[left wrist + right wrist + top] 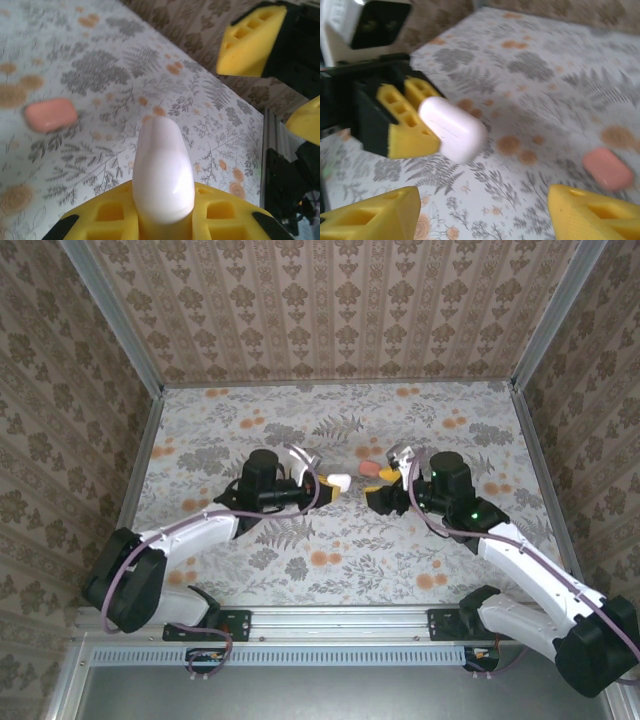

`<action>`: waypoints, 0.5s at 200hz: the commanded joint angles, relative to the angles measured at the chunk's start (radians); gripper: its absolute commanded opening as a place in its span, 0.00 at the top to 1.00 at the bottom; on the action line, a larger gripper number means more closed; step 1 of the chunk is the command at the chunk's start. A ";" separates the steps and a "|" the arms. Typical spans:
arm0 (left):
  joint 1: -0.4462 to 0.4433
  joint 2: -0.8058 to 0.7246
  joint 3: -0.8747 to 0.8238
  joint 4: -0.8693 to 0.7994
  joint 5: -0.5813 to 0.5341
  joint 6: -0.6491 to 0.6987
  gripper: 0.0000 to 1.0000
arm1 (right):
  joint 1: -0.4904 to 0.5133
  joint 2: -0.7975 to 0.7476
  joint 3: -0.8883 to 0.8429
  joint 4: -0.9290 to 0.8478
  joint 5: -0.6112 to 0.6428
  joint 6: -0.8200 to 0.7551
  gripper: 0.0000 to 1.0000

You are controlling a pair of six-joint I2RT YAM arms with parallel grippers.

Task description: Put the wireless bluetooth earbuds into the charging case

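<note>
My left gripper tips downward next and brings the charging case down onto the clear floral tabletop, empty below that gripper, to release the case there.
My left gripper is shut on the glossy white charging case, holding it off the table with its lid closed. In the left wrist view the case sticks out from between the yellow pads. My right gripper faces it from a short way off, open and holding nothing. In the right wrist view the case hangs ahead of the spread right gripper, still clamped by the left arm's yellow fingers. The earbuds are out of view.
An orange-pink rounded lump lies on the floral tabletop just beyond the two grippers, as the left wrist view and right wrist view confirm. Patterned walls close in the table on three sides.
</note>
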 commanded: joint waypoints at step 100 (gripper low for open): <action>0.044 0.368 0.435 -0.674 0.005 -0.331 0.94 | -0.057 0.058 -0.046 -0.013 0.105 0.368 0.30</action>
